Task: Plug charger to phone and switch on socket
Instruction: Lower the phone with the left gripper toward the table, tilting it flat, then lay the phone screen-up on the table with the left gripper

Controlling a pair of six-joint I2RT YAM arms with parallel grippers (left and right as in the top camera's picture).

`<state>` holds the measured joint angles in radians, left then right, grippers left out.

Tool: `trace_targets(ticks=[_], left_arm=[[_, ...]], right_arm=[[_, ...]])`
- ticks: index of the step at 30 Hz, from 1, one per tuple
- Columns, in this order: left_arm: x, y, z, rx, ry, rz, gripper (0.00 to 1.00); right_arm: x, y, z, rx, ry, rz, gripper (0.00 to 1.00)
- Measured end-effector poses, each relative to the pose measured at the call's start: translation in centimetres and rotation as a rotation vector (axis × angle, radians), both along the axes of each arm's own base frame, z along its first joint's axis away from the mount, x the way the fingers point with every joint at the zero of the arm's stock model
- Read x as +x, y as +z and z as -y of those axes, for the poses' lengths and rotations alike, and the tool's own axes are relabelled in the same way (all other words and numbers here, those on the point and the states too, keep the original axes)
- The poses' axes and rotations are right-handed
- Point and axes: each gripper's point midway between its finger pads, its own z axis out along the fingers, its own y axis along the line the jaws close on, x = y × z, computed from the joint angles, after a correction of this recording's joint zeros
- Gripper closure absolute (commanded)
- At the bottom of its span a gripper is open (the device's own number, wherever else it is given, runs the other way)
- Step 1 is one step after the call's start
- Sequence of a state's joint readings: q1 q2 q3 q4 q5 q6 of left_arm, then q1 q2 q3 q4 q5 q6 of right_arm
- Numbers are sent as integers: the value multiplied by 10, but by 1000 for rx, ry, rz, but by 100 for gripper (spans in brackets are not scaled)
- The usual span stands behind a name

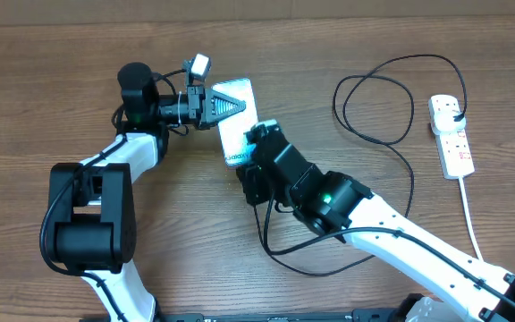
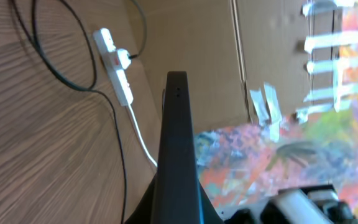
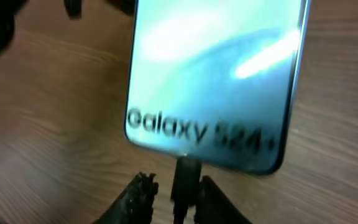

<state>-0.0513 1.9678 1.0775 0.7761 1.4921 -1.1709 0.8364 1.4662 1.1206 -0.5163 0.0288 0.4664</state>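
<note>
I should move the phone (image 1: 237, 139) down and to the right in the overhead view onto the tabletop with my left gripper and then let go of it, because the connector is in the phone's port.
The phone (image 1: 237, 139) is held nearly flat above the table, its light blue screen facing up and reading "Galaxy S24 (image 3: 216, 81)+". My left gripper (image 1: 231, 105) is shut on its top end; in the left wrist view the phone's black edge (image 2: 178, 143) rises between the fingers. The charger's small black connector (image 3: 186, 180) sits in the port at the phone's bottom edge. My right gripper (image 3: 176, 183) flanks the connector with open jaws and a gap on the left side. The black cable (image 2: 122, 168) runs back to the white socket (image 1: 451, 134), where its plug is inserted.
The socket's thick white cord (image 1: 468, 210) trails toward the table's front right. The black cable loops widely over the right half of the table. A cardboard wall (image 2: 191, 37) stands behind the table's far edge.
</note>
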Motion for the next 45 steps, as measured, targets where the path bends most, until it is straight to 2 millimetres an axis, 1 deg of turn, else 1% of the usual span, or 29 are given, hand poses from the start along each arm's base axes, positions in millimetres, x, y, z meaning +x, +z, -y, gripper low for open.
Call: trace_targets(ticks=[2,4,6,7,9,10,12,14,16,17,19,20,21,22,23,25,26,27,29,31,32,34,35,36,38,40,41,44,45], left_arm=[[0,2,3,-1,2,27,96],[4,1,4,2,28,23,96],[12,0,5,6,77,7,96],[18,0,7,8,109,-10,96],[28,2,9,6,176,-10,96],[32,5,13,1,196,0,96],[34,10,32,-10,223,17,96],[30,14,56,-14,216,24,96],[21,23,91,-18,182,46,94],[19,25,101,-15,173,53,94],[13,21,126,32,144,25,94],[12,14,134,71,137,-1,94],[8,1,140,126,125,-26,94],[6,-9,139,164,129,-44,95],[4,-28,135,238,132,-95,96],[0,-55,122,335,141,-146,96],[-7,-76,106,411,135,-183,96],[-11,-91,90,469,135,-200,96],[-15,-109,61,553,134,-214,96],[-16,-123,33,622,150,-221,96],[-13,-127,18,646,165,-213,96],[-6,-128,2,655,184,-177,96],[1,-127,-11,648,196,-134,94],[3,-125,-14,642,196,-113,93],[6,-121,-14,622,182,-58,91],[7,-113,4,587,143,39,89],[7,-107,20,564,113,108,90],[13,-93,48,508,97,226,91],[14,-91,54,495,94,243,92]], right_arm=[[0,5,0,9,3,-11,55],[-5,11,2,3,13,-25,49],[-10,22,8,4,14,-30,39],[-11,31,11,11,12,-22,34],[-12,63,25,47,-16,25,26],[-12,74,32,54,-31,44,22],[-14,106,64,64,-104,114,20],[-17,126,94,60,-178,167,15],[-23,146,132,45,-275,237,11],[-27,153,144,40,-307,261,9],[-33,163,168,21,-369,305,7],[-36,167,179,12,-399,325,7],[-39,172,189,5,-433,351,6],[-39,175,194,4,-448,366,6],[-40,179,199,3,-468,381,6],[-38,182,202,-1,-490,398,5],[-33,181,202,-9,-501,403,5],[-31,181,201,-15,-506,404,5],[-23,175,196,-37,-510,393,1],[-13,168,188,-46,-513,377,0],[-4,160,179,-49,-517,356,0],[4,153,171,-53,-514,339,0],[13,146,158,-45,-500,319,0],[15,144,155,-41,-496,314,0],[20,137,145,-31,-476,292,0],[22,136,136,-6,-455,279,0],[21,136,135,4,-450,274,0],[19,135,134,10,-446,264,0],[19,135,134,9,-446,261,0]])
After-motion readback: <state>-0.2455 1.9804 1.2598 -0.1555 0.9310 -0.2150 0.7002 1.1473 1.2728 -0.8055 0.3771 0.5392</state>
